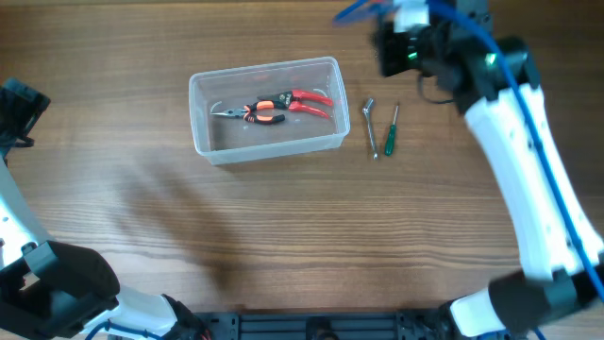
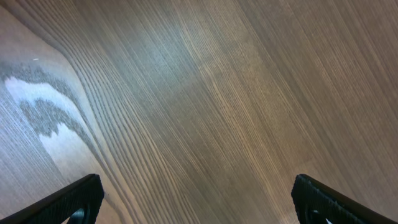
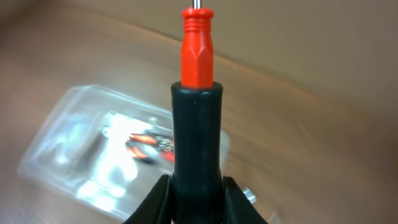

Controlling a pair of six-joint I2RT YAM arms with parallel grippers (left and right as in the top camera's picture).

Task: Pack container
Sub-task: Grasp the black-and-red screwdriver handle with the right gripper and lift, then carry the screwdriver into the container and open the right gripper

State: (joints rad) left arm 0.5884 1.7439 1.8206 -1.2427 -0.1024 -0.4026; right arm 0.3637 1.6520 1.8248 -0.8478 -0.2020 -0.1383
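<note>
My right gripper moves back over the container next and down inside, between the pliers and the container's near side (image 1: 271, 135) (image 3: 123, 175). The container's bare bottom leaves the screwdriver room there.
The clear plastic container (image 1: 267, 151) stands on the wooden table left of centre, with red-handled pliers (image 1: 310, 100) and orange-and-black pliers (image 1: 257, 114) inside. My right gripper (image 1: 394, 45) is high at the back right, beyond the container's right end. In the right wrist view it (image 3: 196, 200) is shut on a screwdriver (image 3: 196, 118) with a black and red handle that points up. The container (image 3: 62, 163) lies blurred below and to the left of it. My left gripper (image 2: 199, 202) is open and empty over bare wood at the table's far left (image 1: 19, 106).
A small metal wrench (image 1: 371, 127) and a green-handled screwdriver (image 1: 393, 129) lie side by side on the table just right of the container. The right arm (image 1: 528, 179) runs down the right side of the table.
</note>
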